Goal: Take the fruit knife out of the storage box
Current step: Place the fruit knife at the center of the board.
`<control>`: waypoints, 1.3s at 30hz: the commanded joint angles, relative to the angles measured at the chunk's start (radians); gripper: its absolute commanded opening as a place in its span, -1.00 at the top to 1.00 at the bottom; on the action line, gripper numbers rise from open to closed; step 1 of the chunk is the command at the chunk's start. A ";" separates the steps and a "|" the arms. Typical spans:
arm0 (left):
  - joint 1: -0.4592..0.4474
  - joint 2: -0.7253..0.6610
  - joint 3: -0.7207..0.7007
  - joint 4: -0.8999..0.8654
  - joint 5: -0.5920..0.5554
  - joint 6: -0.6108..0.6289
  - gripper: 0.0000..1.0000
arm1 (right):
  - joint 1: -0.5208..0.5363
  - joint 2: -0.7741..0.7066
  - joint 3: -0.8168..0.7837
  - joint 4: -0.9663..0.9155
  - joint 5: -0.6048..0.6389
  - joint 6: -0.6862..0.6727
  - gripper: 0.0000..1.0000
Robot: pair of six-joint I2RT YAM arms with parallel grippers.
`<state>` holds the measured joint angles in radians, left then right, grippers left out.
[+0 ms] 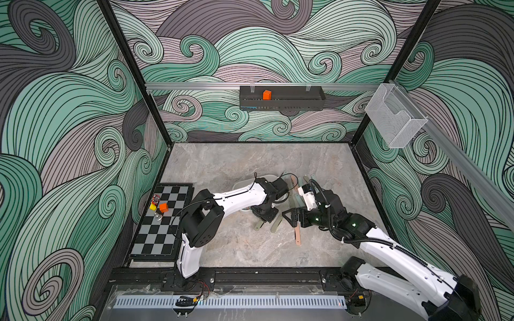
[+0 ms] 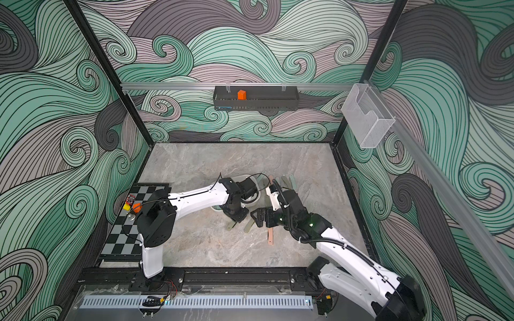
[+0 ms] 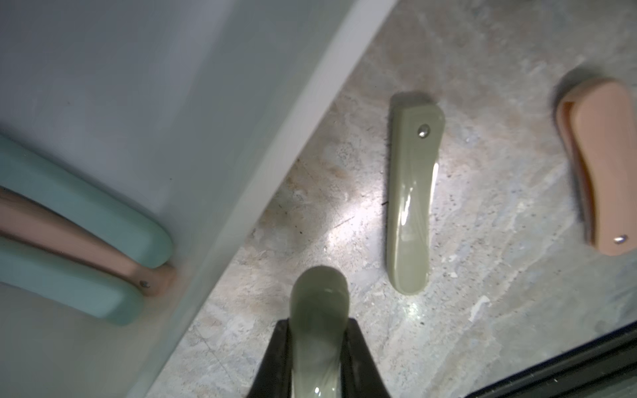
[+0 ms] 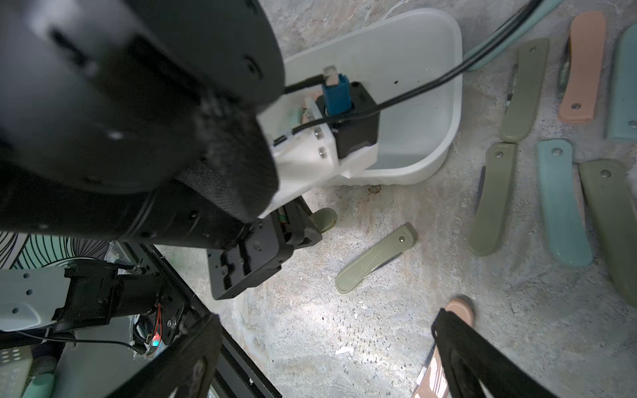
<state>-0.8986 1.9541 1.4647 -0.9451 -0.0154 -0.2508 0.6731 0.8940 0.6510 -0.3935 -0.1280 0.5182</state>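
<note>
The left gripper lowers the olive-green folded knife [image 3: 319, 299] onto the bare tabletop [image 3: 315, 242] beside the other olive knife next and releases it. That spot lies clear outside the box.
My left gripper [image 3: 317, 325] is shut on an olive-green folded fruit knife [image 3: 319, 299], which hangs over the table just outside the rim of the white storage box [image 3: 300, 138]. Inside the box, two teal knives [image 3: 86, 213] and a pink one [image 3: 103, 251] lie against the wall. In both top views the left arm covers most of the box [image 1: 242, 182] [image 2: 239, 176], and the left gripper [image 1: 261, 222] [image 2: 235, 219] points down in front of it. My right gripper [image 4: 324, 330] [image 1: 289, 218] stands open over bare table with nothing between its fingers. A pink knife [image 4: 458, 310] lies by one finger.
Another olive knife [image 4: 375, 258] lies on the table between the grippers. Several more knives [image 4: 562, 206] are spread beside the box. A chessboard [image 1: 164, 222] with small blocks lies at the left. A black slotted tray [image 1: 281, 101] and a clear mesh basket [image 1: 395, 119] hang on the walls.
</note>
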 commanded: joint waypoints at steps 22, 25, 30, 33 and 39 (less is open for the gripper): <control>0.000 0.007 0.181 -0.076 0.015 -0.002 -0.13 | 0.023 -0.022 -0.007 -0.018 0.057 0.013 -0.97; 0.002 -0.038 0.201 -0.114 -0.003 0.003 -0.13 | 0.023 -0.014 -0.005 -0.011 0.056 0.009 -0.96; 0.037 -0.098 0.254 -0.169 -0.086 0.035 -0.19 | 0.023 0.015 -0.003 0.013 0.053 0.005 -0.96; 0.110 -0.098 0.269 -0.155 -0.079 0.040 -0.16 | 0.023 0.056 0.011 0.032 0.049 -0.004 -0.97; 0.262 0.005 0.247 -0.050 -0.030 -0.003 0.04 | 0.023 0.171 0.070 0.044 0.059 -0.052 -0.96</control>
<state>-0.6834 1.8915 1.7180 -1.0275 -0.0647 -0.2329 0.6910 1.0378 0.6762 -0.3775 -0.0807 0.4931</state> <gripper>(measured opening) 0.482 0.983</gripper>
